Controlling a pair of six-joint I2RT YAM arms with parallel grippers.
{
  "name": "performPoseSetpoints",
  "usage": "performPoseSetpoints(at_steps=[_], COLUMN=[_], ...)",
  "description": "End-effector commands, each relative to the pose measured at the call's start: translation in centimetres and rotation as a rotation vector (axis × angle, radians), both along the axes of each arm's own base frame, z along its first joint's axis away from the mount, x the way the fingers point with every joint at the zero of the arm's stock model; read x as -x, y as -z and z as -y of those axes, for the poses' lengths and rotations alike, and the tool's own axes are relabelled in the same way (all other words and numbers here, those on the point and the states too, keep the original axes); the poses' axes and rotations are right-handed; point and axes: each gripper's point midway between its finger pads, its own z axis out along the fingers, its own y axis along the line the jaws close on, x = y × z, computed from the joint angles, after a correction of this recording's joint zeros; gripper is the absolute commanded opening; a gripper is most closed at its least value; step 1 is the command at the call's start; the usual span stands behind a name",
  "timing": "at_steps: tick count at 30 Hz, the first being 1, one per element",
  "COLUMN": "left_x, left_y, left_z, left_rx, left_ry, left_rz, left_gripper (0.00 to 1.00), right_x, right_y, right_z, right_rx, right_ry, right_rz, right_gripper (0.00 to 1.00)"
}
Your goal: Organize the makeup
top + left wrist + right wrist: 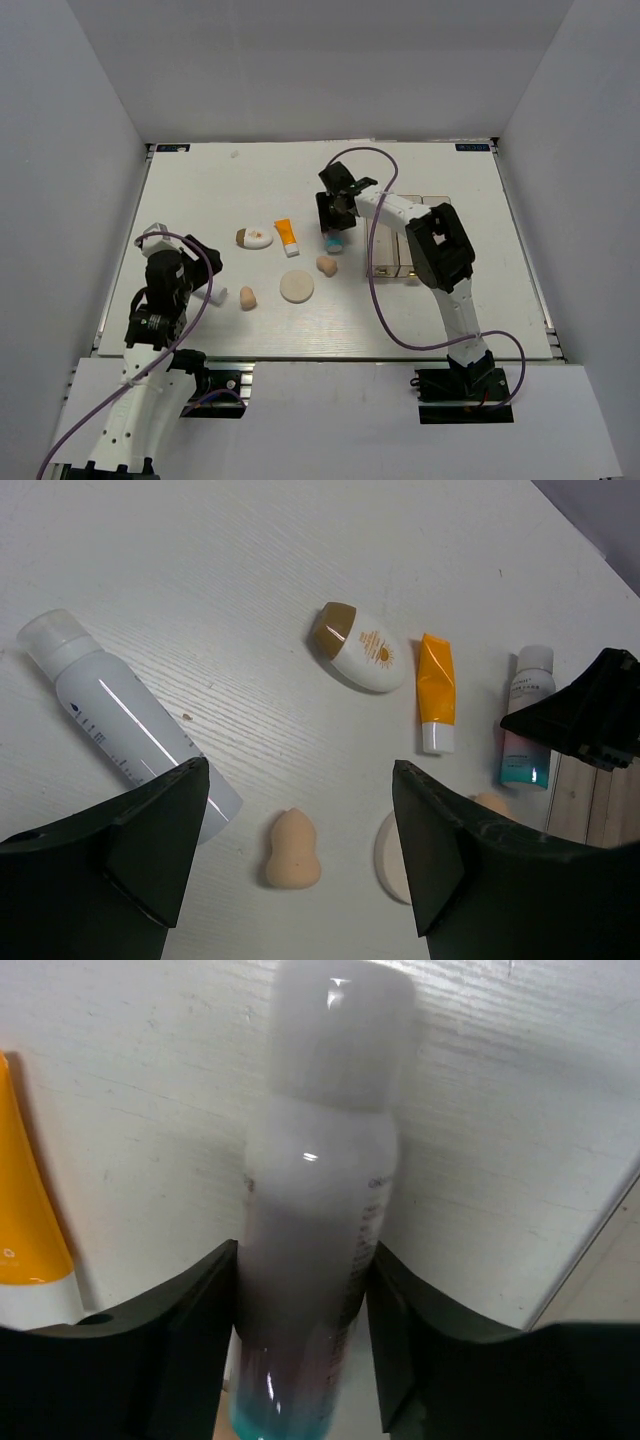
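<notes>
The bottle is still outside, so I need to raise my right gripper, shift it right in the top view and lower it into the organizer's section farthest from the orange tube (288, 236) to release the bottle.
My right gripper (335, 222) is shut on the pink-white-blue bottle (334, 243), its fingers (190, 1330) pressed against both sides of the bottle (320, 1210) low over the table. The bottle also shows in the left wrist view (528, 730). The orange tube (288, 236) and the white-and-brown compact (254, 238) lie to its left. The beige puff (296, 286) and two peach sponges (247, 298) (326, 265) lie nearer. My left gripper (200, 268) is open and empty above one sponge (292, 848).
A white spray can (130, 725) lies by my left gripper's left finger. The clear organizer (400, 250) stands right of the bottle, under my right arm. White walls enclose the table on three sides.
</notes>
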Motion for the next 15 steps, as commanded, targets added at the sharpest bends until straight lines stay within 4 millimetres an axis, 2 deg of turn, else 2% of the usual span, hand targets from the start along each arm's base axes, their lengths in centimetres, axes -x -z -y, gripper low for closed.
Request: performPoseSetpoints(at_steps=[1,5,8,10,12,13,15], left_x=[-0.2,0.0,0.1,0.2,0.4,0.4,0.9], left_y=[-0.5,0.6,1.6,2.4,3.1,3.4,4.3], left_z=[-0.3,-0.7,-0.7,-0.6,-0.6,-0.7,-1.0], left_rx=[0.002,0.026,0.053,0.075,0.084,0.094,0.102], left_ry=[-0.026,-0.071,-0.098,-0.112,-0.125,-0.142,-0.173], left_rz=[0.012,-0.023,-0.056,-0.087,-0.119,-0.140,-0.188], left_gripper=[0.83,0.80,0.77,0.77,0.75,0.74,0.74], right_x=[-1.6,-1.1,-1.4,-1.9,-2.8,-3.3,-4.2], right_y=[-1.6,-3.3,-6.6,-10.3,-13.2,-14.7,-16.5], right_z=[-1.1,-2.9,-4.3,-4.9,-4.5,-3.9,-2.5], right_rx=[-0.035,-0.141,-0.250,-0.331,-0.357,-0.363,-0.359], right_ry=[-0.024,-0.142,-0.249,-0.324,-0.348,-0.347,-0.332], right_rz=[0.059,0.047,0.076,0.129,0.192,0.226,0.272], right_gripper=[0.49,0.18,0.01,0.00,0.00,0.00,0.00])
